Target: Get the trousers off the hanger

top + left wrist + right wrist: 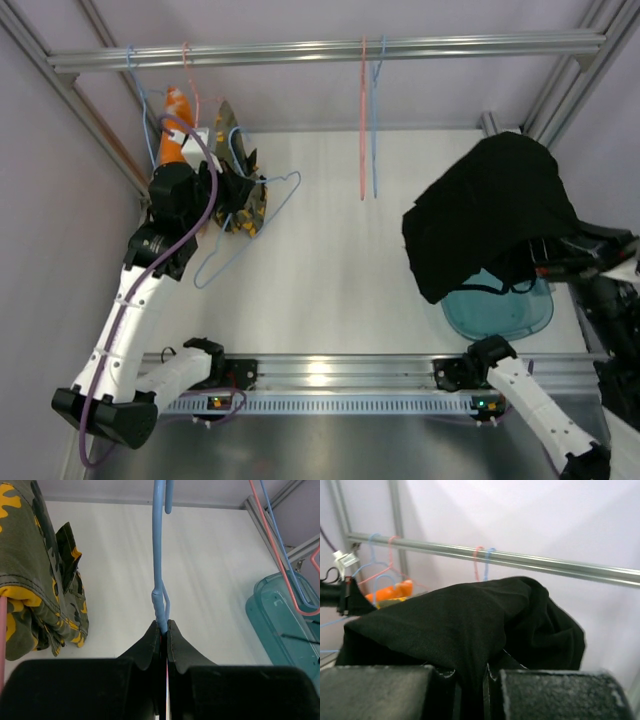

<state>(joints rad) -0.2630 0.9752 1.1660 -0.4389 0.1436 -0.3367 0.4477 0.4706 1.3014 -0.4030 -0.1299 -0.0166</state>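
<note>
The right gripper tilts down next and lowers the black trousers (490,210) outward into the teal bin (500,312) to release the fold there, since the cloth is off any hanger.
The black trousers (490,210) hang bunched above the teal bin (500,312) at the right, off any hanger. My right gripper (472,677) is shut on a fold of this black cloth (470,620); in the top view the cloth hides its fingers. The camouflage trousers (245,208) hang at the back left, and in the left wrist view (40,580) they drape over a pink bar. My left gripper (232,190) is beside them. In the left wrist view it (163,626) is shut on the thin blue hanger (159,580), which carries nothing and slants down over the table (250,235).
A metal rail (330,48) crosses the back. An empty pink hanger (362,120) and a blue one (376,120) hang from its middle. An orange garment (175,125) hangs at the far left. Frame posts stand at both back corners.
</note>
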